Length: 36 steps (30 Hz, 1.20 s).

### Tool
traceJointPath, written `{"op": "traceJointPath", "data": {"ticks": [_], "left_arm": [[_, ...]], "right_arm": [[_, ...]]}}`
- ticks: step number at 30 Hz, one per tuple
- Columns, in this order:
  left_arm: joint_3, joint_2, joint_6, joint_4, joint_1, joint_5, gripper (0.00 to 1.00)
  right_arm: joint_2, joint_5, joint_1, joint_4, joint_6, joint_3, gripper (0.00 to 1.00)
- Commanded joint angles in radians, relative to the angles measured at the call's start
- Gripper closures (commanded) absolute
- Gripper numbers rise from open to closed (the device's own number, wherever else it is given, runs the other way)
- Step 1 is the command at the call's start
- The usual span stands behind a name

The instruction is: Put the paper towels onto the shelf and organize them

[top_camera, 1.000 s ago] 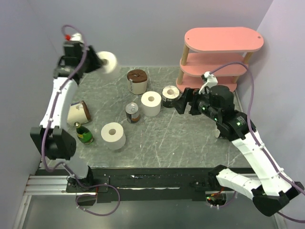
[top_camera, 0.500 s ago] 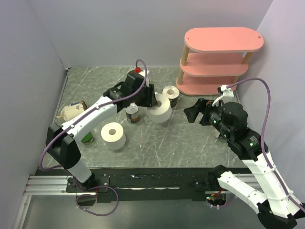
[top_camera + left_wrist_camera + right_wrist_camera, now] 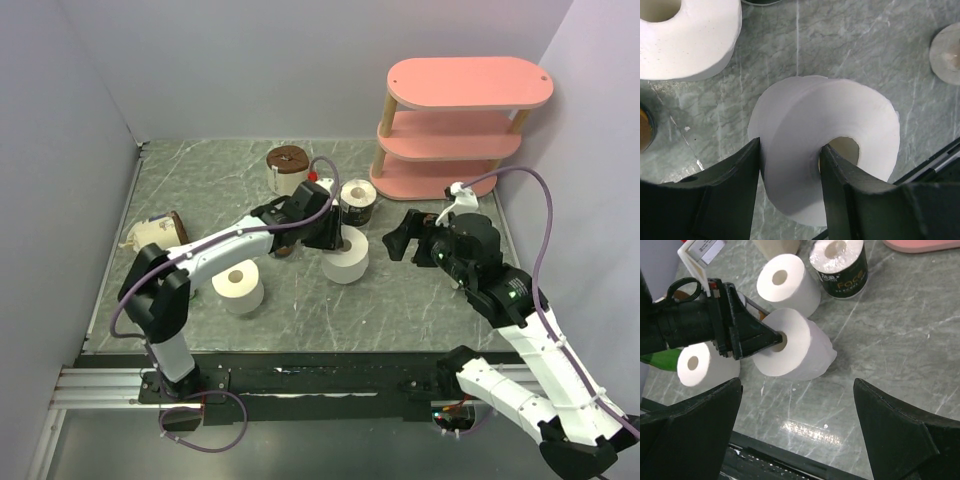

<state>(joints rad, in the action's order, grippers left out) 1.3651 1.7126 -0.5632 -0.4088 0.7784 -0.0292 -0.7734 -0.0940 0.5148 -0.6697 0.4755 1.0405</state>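
The left gripper covers the roll's opposite side, so the robot next needs to move its right gripper to the left in the top view and down onto the held roll's free rim point(image 3: 359, 244) point(image 3: 798, 346).
My left gripper point(image 3: 335, 240) is shut on a plain white paper towel roll point(image 3: 348, 260), one finger in its core and one on its outside point(image 3: 790, 155). The roll hangs tilted just above the table's middle point(image 3: 790, 345). My right gripper point(image 3: 397, 237) is open and empty, facing this roll from the right point(image 3: 797, 385). The pink three-tier shelf point(image 3: 465, 120) stands at the far right with nothing on it. Other rolls on the table: a black-printed one point(image 3: 357, 200), a brown-topped one point(image 3: 289, 170), a white one point(image 3: 238, 285) and one lying at the left point(image 3: 155, 235).
Another white roll point(image 3: 787, 282) stands just behind the held one, hidden by my left arm in the top view. A green bottle point(image 3: 660, 360) stands at the left. The metal can is mostly hidden behind my left arm. Walls close the table on three sides.
My left arm has swung from the far left corner to the table's middle with the white roll in its grip, then a little nearer and rightward. My right gripper has shifted slightly.
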Motion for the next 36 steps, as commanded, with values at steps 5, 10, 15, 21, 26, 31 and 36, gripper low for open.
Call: {"op": "traceJointPath", "data": {"ticks": [5, 10, 15, 21, 26, 31, 36], "left_arm": [[-0.015, 0.059, -0.033, 0.114, 0.004, -0.009, 0.47], [-0.008, 0.029, -0.03, 0.119, 0.004, -0.035, 0.3], [0.142, -0.031, 0.043, -0.018, 0.002, 0.009, 0.03], [0.215, -0.169, 0.199, -0.073, -0.048, 0.239, 0.04], [0.014, -0.404, 0.309, 0.088, -0.05, 0.368, 0.04], [-0.266, -0.577, 0.371, 0.318, -0.045, 0.426, 0.04], [-0.264, -0.588, 0.347, 0.268, -0.042, 0.584, 0.04]], "right_arm": [[0.01, -0.023, 0.004, 0.021, 0.028, -0.037, 0.01], [-0.018, -0.024, 0.004, 0.009, 0.031, -0.039, 0.01], [-0.043, -0.015, 0.004, 0.001, 0.043, -0.028, 0.01], [-0.102, 0.025, 0.004, 0.016, 0.081, -0.023, 0.03], [-0.188, 0.03, 0.007, 0.033, 0.138, -0.023, 0.06], [-0.319, 0.088, 0.005, 0.097, 0.183, -0.016, 0.1], [-0.46, 0.079, 0.013, 0.127, 0.183, 0.03, 0.15]]}}
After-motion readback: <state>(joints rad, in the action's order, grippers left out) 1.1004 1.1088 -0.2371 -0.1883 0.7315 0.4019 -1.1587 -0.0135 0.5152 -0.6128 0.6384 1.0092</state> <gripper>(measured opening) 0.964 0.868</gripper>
